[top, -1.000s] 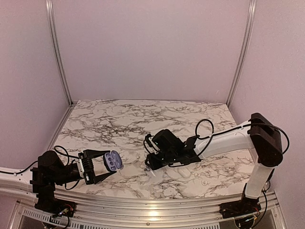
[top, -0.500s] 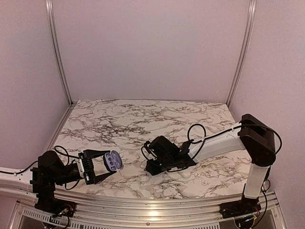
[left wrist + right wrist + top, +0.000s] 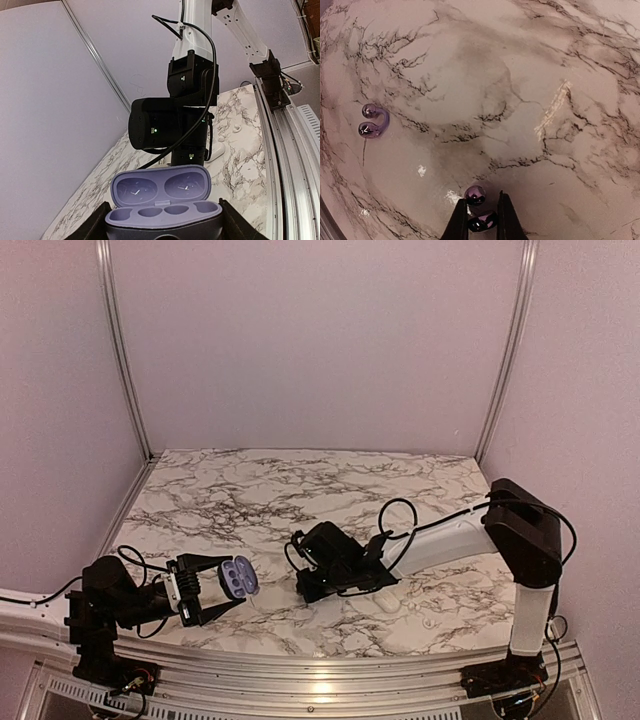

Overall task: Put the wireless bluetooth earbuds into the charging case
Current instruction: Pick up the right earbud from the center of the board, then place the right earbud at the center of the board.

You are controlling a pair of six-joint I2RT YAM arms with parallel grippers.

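My right gripper should next tilt up toward the case (image 3: pixel 238 578). Then it should go down toward the oblong object and release the earbud on the bare marble, which is below it.
My left gripper (image 3: pixel 215 588) (image 3: pixel 164 227) is shut on the charging case (image 3: pixel 238 578) (image 3: pixel 165 210) and holds it above the table's near left. The lid stands open, with a lavender inside and empty wells. My right gripper (image 3: pixel 303 588) (image 3: pixel 481 197) is low over the marble, just right of the case. Its two dark fingers are closed on one shiny dark earbud (image 3: pixel 482 221), whose upper ball pokes out past the fingertips. A second earbud (image 3: pixel 372 121) lies loose on the marble to the left in the right wrist view. Neither earbud can be made out in the top view.
A white oblong object (image 3: pixel 385 602) (image 3: pixel 217 150) and a small white piece (image 3: pixel 430 621) (image 3: pixel 234 128) lie on the marble near the right arm. An aluminium rail (image 3: pixel 330 680) runs along the near edge. Plain walls enclose the table on three sides.
The right arm has swung left and down toward the table, and its jaws have narrowed onto an earbud. The left arm and the case have not moved.
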